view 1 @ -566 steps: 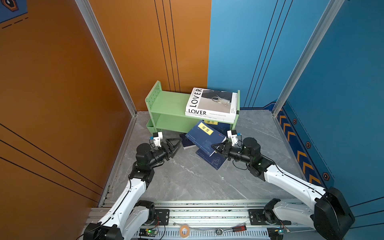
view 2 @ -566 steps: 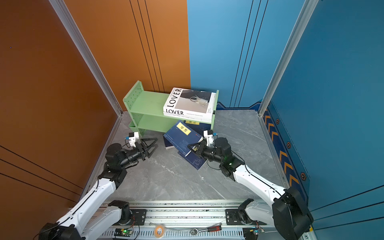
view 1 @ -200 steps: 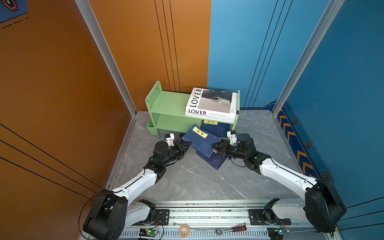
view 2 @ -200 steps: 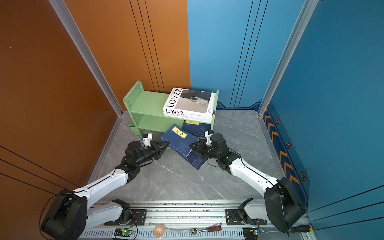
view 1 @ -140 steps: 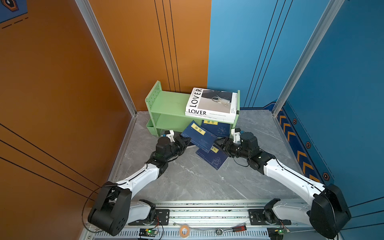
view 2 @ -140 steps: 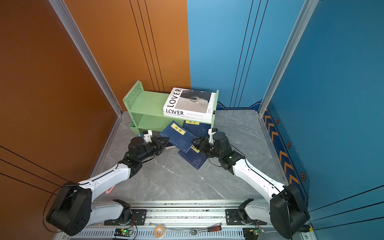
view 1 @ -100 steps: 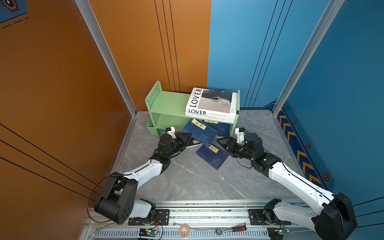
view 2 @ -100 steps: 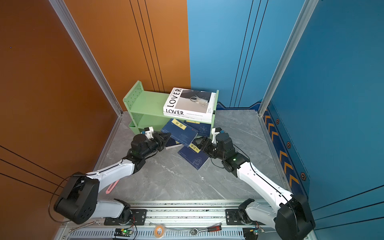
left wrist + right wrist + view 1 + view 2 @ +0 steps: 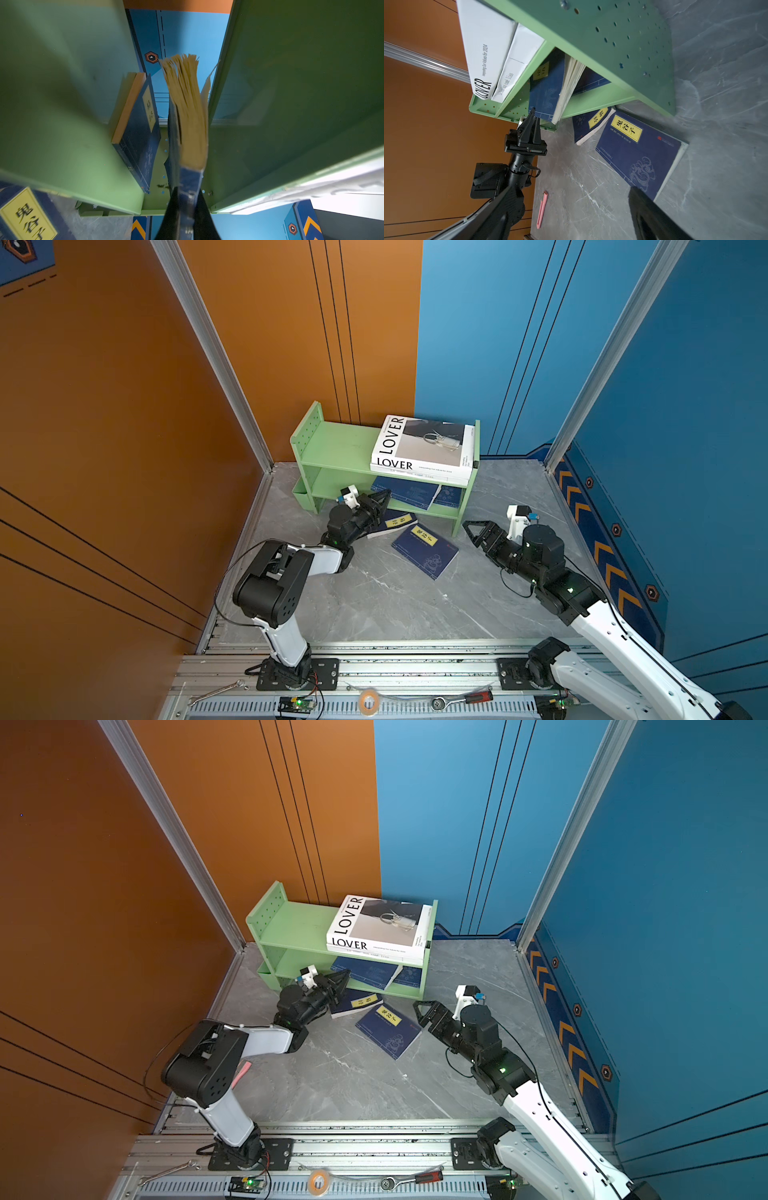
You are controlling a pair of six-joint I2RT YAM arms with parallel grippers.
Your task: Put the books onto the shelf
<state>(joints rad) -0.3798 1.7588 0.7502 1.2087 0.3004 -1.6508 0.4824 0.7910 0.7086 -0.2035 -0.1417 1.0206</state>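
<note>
The navy book in my left gripper still hangs above the board of the shelf's lower level, so my left gripper will next carry it deeper into that level, lower it onto the other navy book point(image 9: 450, 496) point(image 9: 140, 134) and let go.
The light green shelf point(image 9: 332, 443) point(image 9: 291, 923) stands at the back, near the middle. A white "LOVER" book point(image 9: 419, 443) lies on its top tier, on a second white book point(image 9: 517, 62). My left gripper point(image 9: 380, 499) point(image 9: 187, 214) is shut on the corner of a navy book point(image 9: 409, 491) point(image 9: 187, 116) that sits inside the lower tier. Another navy book point(image 9: 449, 495) lies further right in that tier. Two navy books with yellow labels lie on the floor in front: one point(image 9: 395, 523) by the shelf's foot, one point(image 9: 424, 549) further out. My right gripper point(image 9: 478, 531) point(image 9: 428, 1013) stands open and empty beside them.
A small green bin point(image 9: 300, 491) hangs on the shelf's left side. A pink utility knife point(image 9: 542, 209) lies on the grey floor near the left arm. A wrench point(image 9: 216, 691), a tape roll point(image 9: 368, 699) and a ratchet point(image 9: 457, 700) lie on the front rail. Orange and blue walls enclose the space.
My right gripper has opened, let go of the navy book and drawn back to the right. The left gripper has carried that book forward into the shelf's lower tier.
</note>
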